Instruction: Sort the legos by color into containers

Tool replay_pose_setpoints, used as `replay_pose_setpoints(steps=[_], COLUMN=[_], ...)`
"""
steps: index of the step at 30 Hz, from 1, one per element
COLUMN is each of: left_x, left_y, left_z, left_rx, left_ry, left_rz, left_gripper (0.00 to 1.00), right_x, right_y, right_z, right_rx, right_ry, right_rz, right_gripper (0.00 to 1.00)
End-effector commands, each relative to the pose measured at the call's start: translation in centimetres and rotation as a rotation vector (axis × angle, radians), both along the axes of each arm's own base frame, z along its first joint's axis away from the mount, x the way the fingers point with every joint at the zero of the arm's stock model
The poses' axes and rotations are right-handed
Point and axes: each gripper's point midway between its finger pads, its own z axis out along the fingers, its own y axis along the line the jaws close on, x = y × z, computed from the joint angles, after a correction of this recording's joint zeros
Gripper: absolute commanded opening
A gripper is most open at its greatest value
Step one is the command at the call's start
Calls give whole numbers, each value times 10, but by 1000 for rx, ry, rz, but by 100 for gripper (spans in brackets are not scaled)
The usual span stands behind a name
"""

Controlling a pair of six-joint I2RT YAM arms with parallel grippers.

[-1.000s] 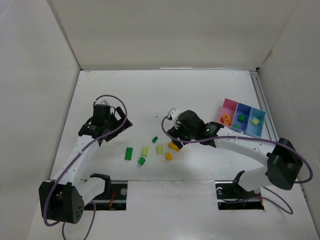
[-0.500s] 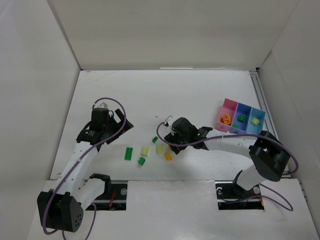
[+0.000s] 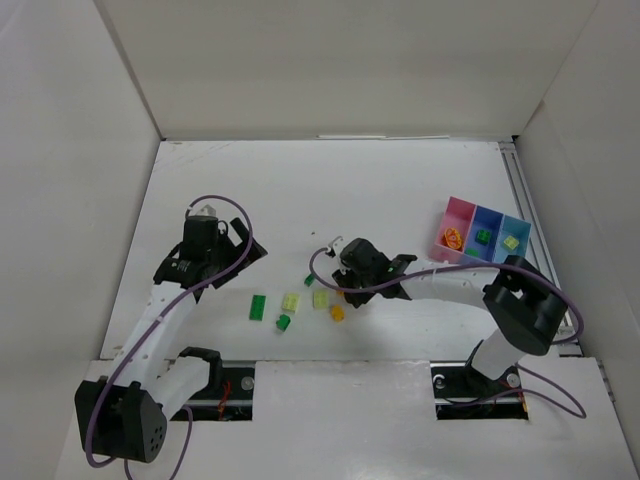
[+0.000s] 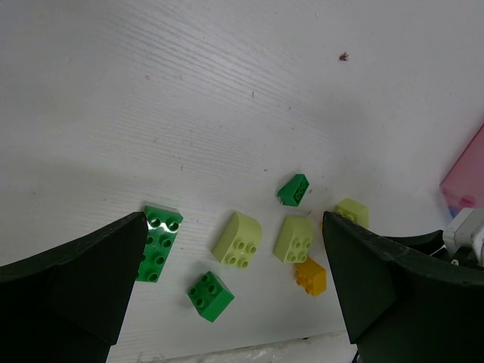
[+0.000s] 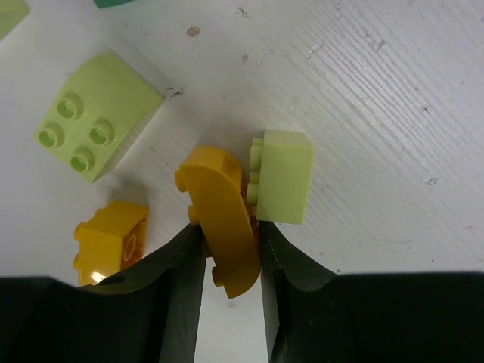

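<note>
My right gripper holds the curved orange-yellow brick and next needs to lift it and swing it outward, to the right in the top view, over the pink (image 3: 461, 215) bin, where an orange-yellow piece already lies.
My right gripper (image 3: 343, 289) is low at the table among the loose legos. In the right wrist view its fingers (image 5: 181, 272) are shut on a curved orange-yellow brick (image 5: 223, 219), and a pale yellow-green brick (image 5: 281, 175) touches that brick's right side. My left gripper (image 3: 240, 250) is open and empty, above the table left of the legos. The left wrist view shows a long dark green brick (image 4: 158, 242), a square dark green one (image 4: 210, 295), three pale yellow-green ones (image 4: 237, 240) and a small orange-yellow one (image 4: 310, 276). The joined bins, pink (image 3: 461, 215), dark blue (image 3: 490, 221) and light blue (image 3: 518, 229), stand at the right.
The pink bin holds a round orange-yellow piece (image 3: 452, 238), the dark blue bin a green brick (image 3: 483, 236), the light blue bin a pale brick (image 3: 511, 243). A small dark green brick (image 3: 310, 279) lies just left of my right gripper. White walls enclose the table.
My right gripper has moved left and down onto the bricks and closed on the curved orange-yellow brick. My left arm shifted slightly.
</note>
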Motion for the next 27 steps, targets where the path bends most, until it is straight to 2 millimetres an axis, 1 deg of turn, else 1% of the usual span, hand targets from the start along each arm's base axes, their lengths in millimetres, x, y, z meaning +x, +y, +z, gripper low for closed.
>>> replay_pose_setpoints(steps=[1,2,3,4,5,6,8,9,10,11,12,13,14,16,17,18,19,20,21,22,23,24,25,26,27], left_x=[3,1,3,3,1,1,2,5,7,8,11,13,14,19,21,21,25,27,28,29,35,38,39,44,44], left_y=[-4,-4,-4,-4,-3,-3,-1,-1,-5,-7,-7,-9,-14,-15,-15,-15,-18,-21,-24,-31,-35,-40,-47,-61,-67], left_z=[5,3,7,7,5,5,5,10,12,14,13,14,17,14,16,16,16,20,18,19,24,26,21,30,30], left_rx=[-11,-9,-5,-5,3,3,10,13,-3,-5,-6,-12,-16,-7,2,2,9,7,13,13,19,22,31,23,23], left_ry=[-18,-9,-20,-21,-14,-14,-15,-35,-47,-57,-61,-56,-73,-62,-67,-67,-68,-80,-80,-76,-97,-109,-91,-124,-119], left_rz=[-13,-13,-20,-20,-27,-27,-19,-26,-40,-52,-53,-59,-86,-94,-104,-104,-121,-130,-145,-168,-175,-187,-214,-250,-268], left_gripper=[100,100,100,100,100,100,100,100,100,100,100,100,100,100,100,100,100,100,100,100,100,100,100,100,100], right_x=[5,6,0,1,3,0,6,7,9,14,16,22,35,49,59,76,85,90,98,109,114,113,119,121,122], right_y=[21,22,18,19,20,16,15,13,7,7,5,-4,-14,-36,-49,-75,-91,-110,-125,-157,-188,-186,-209,-218,-225], right_z=[30,39,40,48,64,67,88,103,104,118,126,126,133,134,140,139,149,150,153,151,150,153,153,152,152], right_rx=[115,134,126,136,161,153,170,190,171,183,188,166,167,140,136,117,141,128,140,127,127,141,146,148,146], right_ry=[-37,-52,-35,-42,-69,-72,-118,-144,-159,-190,-203,-201,-210,-195,-215,-220,-235,-236,-239,-231,-228,-227,-226,-223,-225], right_rz=[9,10,16,16,24,34,14,8,-12,-27,-46,-74,-130,-230,-294,-396,-487,-560,-623,-734,-842,-835,-912,-936,-959], right_gripper=[27,23,15,13,10,9,9,9,9,9,9,9,9,9,9,9,9,9,9,9,9,9,9,9,10])
